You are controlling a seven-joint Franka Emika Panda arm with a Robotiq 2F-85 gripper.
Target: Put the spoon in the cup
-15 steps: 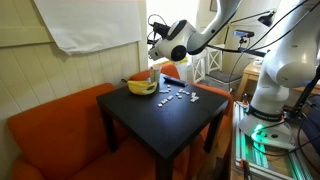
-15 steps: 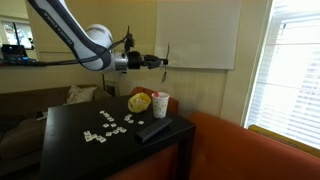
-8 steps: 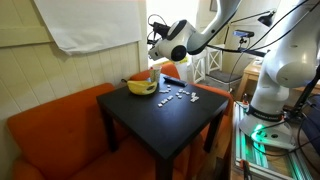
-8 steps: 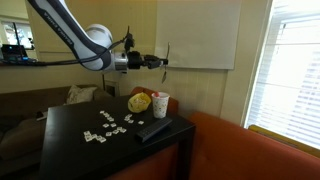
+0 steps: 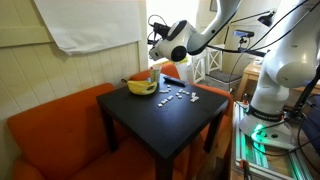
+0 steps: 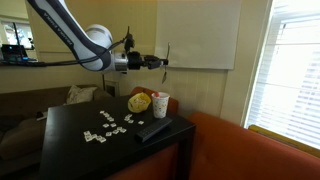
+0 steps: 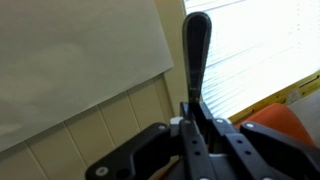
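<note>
The spoon's lower end still hangs above the cup's rim. My gripper will next move down toward the opening of the white speckled cup [image 6: 160, 104] to let go of the spoon.
My gripper [image 6: 160, 62] is shut on a dark spoon [image 6: 167, 53] and holds it upright in the air, well above the black table. In the wrist view the spoon [image 7: 196, 50] stands up between the shut fingers [image 7: 192, 118]. The white patterned cup [image 6: 160, 104] stands on the table's far corner, below the gripper, next to the yellow dish [image 6: 140, 101]. In an exterior view the gripper [image 5: 153, 41] is above the cup [image 5: 153, 77], which is partly hidden behind the yellow dish [image 5: 141, 87].
Several small white tiles [image 6: 106, 125] lie scattered on the black table [image 6: 70, 150]. A dark flat object [image 6: 153, 130] lies near the table's edge. An orange sofa [image 5: 45, 130] surrounds the table. A wall and a window are close behind.
</note>
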